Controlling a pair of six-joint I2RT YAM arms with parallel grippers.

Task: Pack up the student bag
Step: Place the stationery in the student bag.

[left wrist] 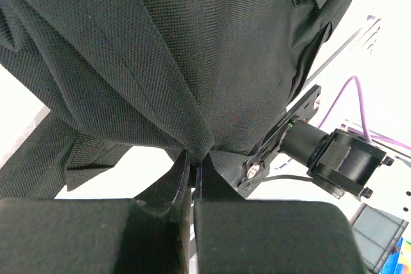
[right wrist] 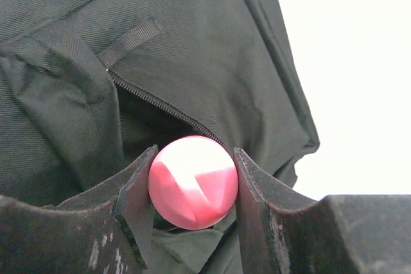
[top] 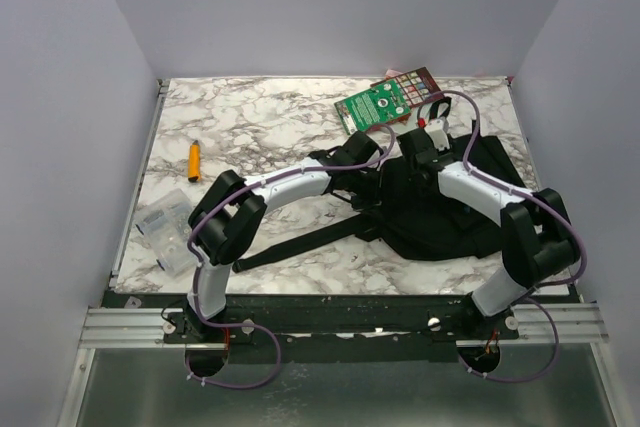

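My right gripper pushes the pink tube (right wrist: pixel 192 178) down and toward my left gripper next, releasing it inside the bag's open zipper slit (right wrist: pixel 151 117) just below my right gripper.
The student bag (top: pixel 440 229) is a big black fabric backpack lying at the middle right of the marble table, with a long strap (top: pixel 300 243) trailing to the left. My left gripper (top: pixel 366 155) is at the bag's left upper edge, and in the left wrist view it (left wrist: pixel 194 160) is shut on a fold of the bag's fabric (left wrist: pixel 192 62), which it holds lifted. My right gripper (top: pixel 418 145) is over the bag's top. In the right wrist view it (right wrist: pixel 192 187) is shut on a pink tube (right wrist: pixel 192 178), right at the bag's open zipper slit (right wrist: pixel 151 117).
A green-covered book (top: pixel 385 102) lies at the back of the table, just beyond the bag. An orange marker (top: pixel 194 159) and a clear plastic case (top: pixel 168 230) lie at the left. White walls close in both sides and the back.
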